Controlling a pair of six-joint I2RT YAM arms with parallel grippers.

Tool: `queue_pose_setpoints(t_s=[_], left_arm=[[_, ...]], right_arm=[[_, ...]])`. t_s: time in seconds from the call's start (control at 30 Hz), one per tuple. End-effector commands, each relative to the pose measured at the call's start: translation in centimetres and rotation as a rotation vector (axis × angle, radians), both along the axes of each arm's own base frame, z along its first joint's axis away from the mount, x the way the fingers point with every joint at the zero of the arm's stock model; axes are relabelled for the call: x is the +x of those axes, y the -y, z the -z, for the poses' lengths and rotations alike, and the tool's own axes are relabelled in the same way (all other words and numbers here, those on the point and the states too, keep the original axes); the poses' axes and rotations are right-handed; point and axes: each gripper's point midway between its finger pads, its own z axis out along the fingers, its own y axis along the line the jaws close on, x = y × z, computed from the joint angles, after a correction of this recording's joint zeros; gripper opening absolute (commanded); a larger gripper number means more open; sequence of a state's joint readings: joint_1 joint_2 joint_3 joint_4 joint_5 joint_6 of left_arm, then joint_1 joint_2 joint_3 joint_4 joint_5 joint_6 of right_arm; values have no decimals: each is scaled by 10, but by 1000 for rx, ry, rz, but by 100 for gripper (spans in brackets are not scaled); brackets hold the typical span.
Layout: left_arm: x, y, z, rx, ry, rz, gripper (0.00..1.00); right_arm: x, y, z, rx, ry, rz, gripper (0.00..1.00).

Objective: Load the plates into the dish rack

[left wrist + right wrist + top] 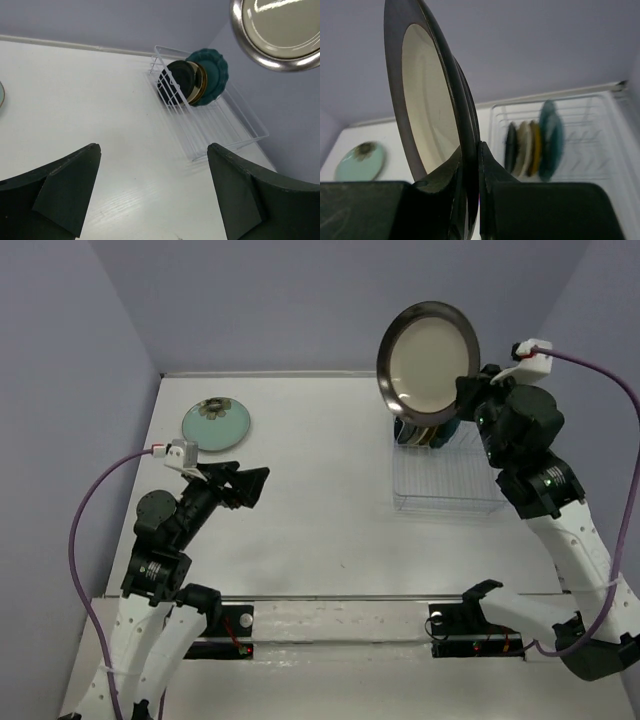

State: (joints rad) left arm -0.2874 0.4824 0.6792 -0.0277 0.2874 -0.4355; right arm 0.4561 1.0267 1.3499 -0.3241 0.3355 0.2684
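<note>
The robot should next turn its right gripper outward and move it down into the empty space beside the teal plate below the gripper, because plates fill the teal plate's other side.
My right gripper (468,392) is shut on the rim of the silver metal plate (428,358), held upright in the air above the far end of the white wire dish rack (445,485). The wrist view shows the plate (427,105) edge-on between my fingers. Several plates stand in the rack's far end: black (511,147), cream (523,148), yellow-orange (535,146) and scalloped teal (551,139). The mint flower plate (216,423) lies flat at the far left of the table. My left gripper (250,485) is open and empty, high over the table, right of the mint plate.
The rack (220,125) has free slots at its near end. Lilac walls close the table at the back and both sides. A purple cable (85,530) loops beside the left arm.
</note>
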Motion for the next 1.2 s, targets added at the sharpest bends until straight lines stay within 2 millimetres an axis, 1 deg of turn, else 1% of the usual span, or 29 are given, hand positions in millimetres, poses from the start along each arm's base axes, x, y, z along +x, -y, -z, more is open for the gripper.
queue_pose_setpoints(t_s=[0.0,0.03,0.07,0.1,0.13,0.17,0.2,0.23,0.3,0.33,0.37,0.4,0.47,0.5,0.57,0.63,0.77,0.8,0.87,0.9,0.97,1.0,1.03,1.07,1.1,1.13,1.17], left_arm=[[-14,6,20,95,-11,59,99],[-16,8,18,94,-4,71,99],[-17,9,18,93,-3,75,99],[-19,9,18,98,2,77,99],[-21,10,17,98,6,77,99],[-23,11,16,97,9,84,99],[-25,12,17,96,10,89,99],[-30,14,16,93,18,104,99],[-34,16,14,86,27,116,99],[-36,18,15,85,27,125,99],[-36,18,14,84,29,123,99],[-39,18,13,80,34,129,99],[-40,18,11,78,38,124,99],[-41,17,11,75,40,123,99],[-43,16,9,72,47,121,99],[-44,16,8,70,51,121,99],[-46,17,8,67,54,124,99],[-47,17,8,67,55,127,99],[-46,17,7,65,55,124,99],[-46,17,8,66,52,124,99],[-46,17,8,66,52,122,99],[-46,17,8,66,52,122,99],[-47,17,8,64,51,124,99],[-47,17,8,64,51,124,99],[-47,17,8,66,52,124,99],[-46,17,9,66,48,122,99],[-46,17,9,66,48,122,99]], right_arm=[[-16,93,-94,-47,223,478,7],[-11,106,-92,-95,208,584,7],[-9,113,-93,-133,209,637,7],[-12,130,-106,-174,241,733,7],[-9,136,-109,-200,246,771,7],[2,139,-106,-243,239,803,7],[3,145,-113,-245,263,837,7],[11,155,-113,-295,246,877,7],[17,164,-116,-325,245,905,7],[20,174,-119,-337,248,926,7],[24,177,-117,-355,242,932,7],[33,183,-112,-387,226,944,7],[43,188,-101,-427,195,953,7],[44,191,-100,-439,190,955,7],[54,197,-88,-472,166,953,7],[66,190,-77,-504,152,900,7],[85,182,-44,-518,100,841,7],[90,184,-28,-509,72,832,7],[95,180,-12,-493,52,808,7],[99,177,3,-477,30,788,7],[103,175,17,-463,12,769,7],[105,177,31,-456,-12,767,7],[106,177,33,-448,-13,766,7],[109,175,46,-455,-36,752,7],[110,174,52,-446,-43,748,7],[112,173,62,-452,-60,740,7],[113,173,67,-453,-68,737,7]])
